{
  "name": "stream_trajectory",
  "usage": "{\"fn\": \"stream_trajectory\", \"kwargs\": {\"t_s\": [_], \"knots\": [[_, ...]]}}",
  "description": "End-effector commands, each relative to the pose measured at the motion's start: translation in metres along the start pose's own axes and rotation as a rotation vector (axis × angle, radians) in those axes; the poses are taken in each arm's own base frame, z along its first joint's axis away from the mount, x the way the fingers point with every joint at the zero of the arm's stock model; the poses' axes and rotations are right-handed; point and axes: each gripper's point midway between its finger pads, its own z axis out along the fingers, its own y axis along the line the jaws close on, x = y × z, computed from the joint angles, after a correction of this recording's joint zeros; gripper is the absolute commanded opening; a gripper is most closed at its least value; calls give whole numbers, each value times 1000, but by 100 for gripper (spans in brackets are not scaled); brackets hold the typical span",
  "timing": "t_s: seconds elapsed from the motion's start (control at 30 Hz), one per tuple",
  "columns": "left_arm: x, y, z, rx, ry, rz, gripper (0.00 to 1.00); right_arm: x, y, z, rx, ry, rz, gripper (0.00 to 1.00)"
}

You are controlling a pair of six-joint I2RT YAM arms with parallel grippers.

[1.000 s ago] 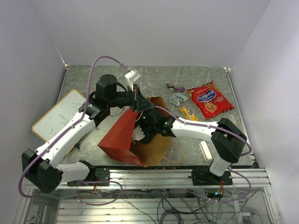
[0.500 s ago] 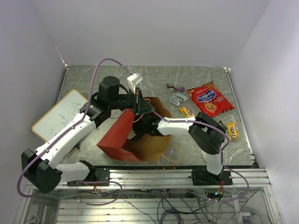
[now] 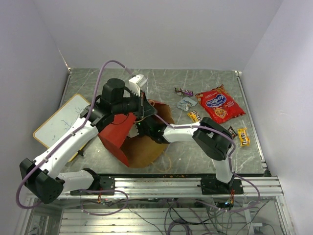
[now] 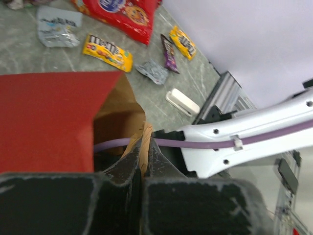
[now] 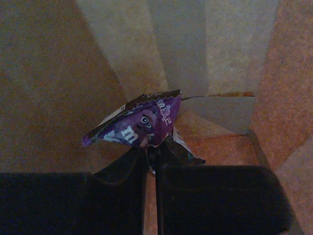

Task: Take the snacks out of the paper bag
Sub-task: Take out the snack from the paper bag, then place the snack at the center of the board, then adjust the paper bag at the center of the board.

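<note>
My right gripper needs to rise out of the bag [image 3: 113, 138], move over to its right in the top view, go down and let go, because the tabletop there is bare by the yellow wrapper.
The red paper bag [image 3: 113, 138] lies tilted with its brown mouth toward the right arm. My left gripper [image 3: 143, 105] is shut on the bag's tan handle [image 4: 145, 142] and holds the mouth up. My right gripper [image 5: 151, 155] is deep inside the bag, hidden in the top view. It is shut on a purple candy wrapper [image 5: 142, 125]. On the table lie the large red packet [image 3: 220, 105], a purple wrapper [image 3: 184, 91], a silver one [image 3: 186, 103], a yellow one [image 3: 194, 116], a brown one [image 3: 231, 132] and an orange one [image 3: 243, 137].
A yellow-framed whiteboard [image 3: 58, 122] lies at the left under the left arm. A small white block [image 4: 182, 103] sits by the right arm's base. The purple cable [image 4: 117, 145] of the right arm crosses the bag's mouth. The aluminium rail [image 3: 195, 183] borders the near edge.
The right arm has pushed deeper into the bag and its jaws have closed on the purple wrapper. The left arm has moved only a little, and the bag has shifted leftward.
</note>
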Motion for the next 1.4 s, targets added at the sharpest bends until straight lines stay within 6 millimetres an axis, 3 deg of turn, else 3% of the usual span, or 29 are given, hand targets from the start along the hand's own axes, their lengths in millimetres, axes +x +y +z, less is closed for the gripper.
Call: {"fn": "stream_trajectory", "kwargs": {"t_s": [0.0, 0.1, 0.27, 0.4, 0.7, 0.87, 1.03, 1.23, 1.37], "knots": [[-19, 15, -7, -132, -46, 45, 7, -10, -42, -30, 119, -61, 77, 6], [-21, 23, -10, -183, -61, 37, 7, -19, -47, -57, 117, -140, 42, 4], [-29, 25, -16, -219, -96, 17, 7, -19, -21, -90, 29, -220, -8, 0], [-39, 21, -19, -209, -127, 1, 7, -18, -9, -115, -11, -265, 56, 0], [-66, 12, -13, -133, -176, -69, 7, -14, -49, -190, 131, -332, 381, 0], [-87, 13, -12, -86, -211, -133, 7, 16, -92, -240, 359, -284, 537, 0], [-113, 2, -14, 26, -268, -197, 7, 64, -144, -282, 643, -178, 755, 0], [-143, -4, -33, 104, -375, -258, 7, 136, -197, -315, 970, -45, 1163, 0], [-135, 12, -48, 52, -378, -306, 7, 185, -210, -319, 1085, 113, 1371, 0]]}}
